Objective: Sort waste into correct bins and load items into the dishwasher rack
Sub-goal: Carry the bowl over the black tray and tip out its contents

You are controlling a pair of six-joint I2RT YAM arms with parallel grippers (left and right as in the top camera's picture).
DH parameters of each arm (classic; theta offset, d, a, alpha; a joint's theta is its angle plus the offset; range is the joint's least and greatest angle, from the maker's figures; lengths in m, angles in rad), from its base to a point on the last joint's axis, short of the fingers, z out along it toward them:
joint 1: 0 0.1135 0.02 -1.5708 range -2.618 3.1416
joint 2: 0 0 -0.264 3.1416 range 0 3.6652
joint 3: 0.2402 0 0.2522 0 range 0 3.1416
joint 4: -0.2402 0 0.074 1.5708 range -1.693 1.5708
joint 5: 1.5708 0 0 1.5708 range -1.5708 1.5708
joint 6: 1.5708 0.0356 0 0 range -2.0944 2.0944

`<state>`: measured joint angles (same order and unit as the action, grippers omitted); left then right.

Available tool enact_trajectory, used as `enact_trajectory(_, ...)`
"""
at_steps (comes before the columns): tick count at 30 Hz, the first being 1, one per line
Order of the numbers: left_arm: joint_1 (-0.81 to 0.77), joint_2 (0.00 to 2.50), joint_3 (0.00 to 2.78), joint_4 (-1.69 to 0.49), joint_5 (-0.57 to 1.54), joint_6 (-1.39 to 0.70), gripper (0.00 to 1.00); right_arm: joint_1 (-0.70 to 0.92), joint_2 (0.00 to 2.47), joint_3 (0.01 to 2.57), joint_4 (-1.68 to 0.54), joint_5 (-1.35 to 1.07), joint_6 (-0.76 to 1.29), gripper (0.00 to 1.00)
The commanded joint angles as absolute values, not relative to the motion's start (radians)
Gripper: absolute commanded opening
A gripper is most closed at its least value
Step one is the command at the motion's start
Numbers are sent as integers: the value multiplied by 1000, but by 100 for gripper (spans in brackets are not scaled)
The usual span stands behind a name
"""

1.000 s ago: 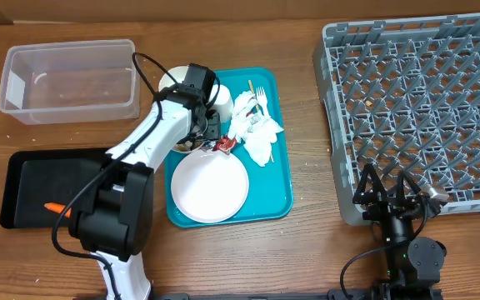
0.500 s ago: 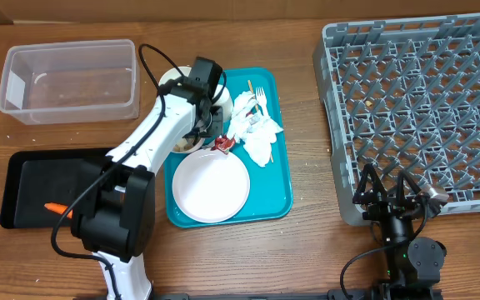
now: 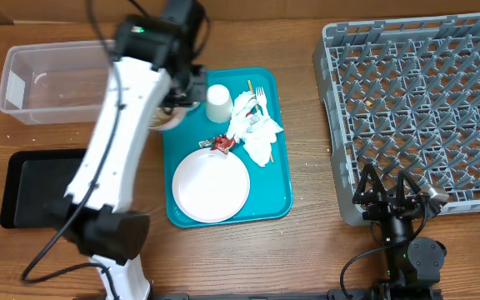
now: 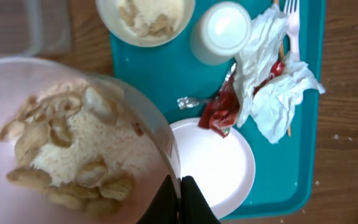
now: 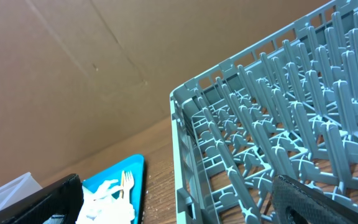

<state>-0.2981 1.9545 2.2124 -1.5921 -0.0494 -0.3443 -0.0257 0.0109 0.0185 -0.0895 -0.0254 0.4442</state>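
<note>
My left gripper will next tip the scraps into the black tray, then return and lower to release by the red wrapper, as that teal spot is below it.
A pale pink bowl (image 4: 61,143) of whitish rice and beige scraps fills the left of the left wrist view, lifted above the teal tray (image 4: 160,81). My left gripper (image 4: 178,176) is shut on its rim. The raised left arm (image 3: 132,92) hides most of it from overhead. A second bowl (image 4: 145,18) with scraps, a white cup (image 3: 217,102), a white plate (image 3: 211,185), crumpled napkins (image 3: 252,125), a red wrapper (image 3: 222,143), a fork (image 3: 260,96) and a wooden stick (image 3: 251,87) lie on the tray. My right gripper (image 3: 387,190) stands open at the grey rack (image 3: 423,100), holding nothing.
A clear tub (image 3: 69,79) stands at the back left. The shallow black tray (image 3: 32,187) lies at the front left, partly under the arm. The rack's near corner (image 5: 185,124) rises just ahead of the right fingers.
My left gripper shut on the bowl's rim and lifted the bowl off the teal tray, the arm rising towards the back left. The right arm has not moved.
</note>
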Motion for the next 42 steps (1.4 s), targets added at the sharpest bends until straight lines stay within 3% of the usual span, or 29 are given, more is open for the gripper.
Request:
enact_trajectory(1,-165,1845,2290,-1673,-63,-407,4,-29,3,8,-82,-17,438,100)
enact_trajectory(5,38,1761,2280,-1690,-16,-423,4,-29,3,8,-82,-17,438,100)
enact_trajectory(12,455,1648,2116,-1676,284,-376,4,-29,3,8,-82,-17,438,100)
enact_trajectory(17,606,1648,1872,-1510,489,-305,4,-29,3,8,-82,-17,438,100)
enact_trajectory(25,644,1677,1386,-1056,711,-321,4,-29,3,8,-82,-17,438,100)
enact_trajectory(29,649,1684,1277,-940,742,-356,4,-29,3,8,-82,-17,438,100)
enact_trajectory(32,662,1684,1240,-911,762,-359,4,-29,3,8,-82,-17,438,100)
enact_trajectory(37,727,1701,1197,-860,970,-351,4,-29,3,8,-82,-17,438,100)
enact_trajectory(40,780,1732,1192,-889,975,-309,4,-29,3,8,-82,-17,438,100)
enact_trajectory(42,816,1753,1190,-894,1100,-227,4,-29,3,8,-82,-17,438,100)
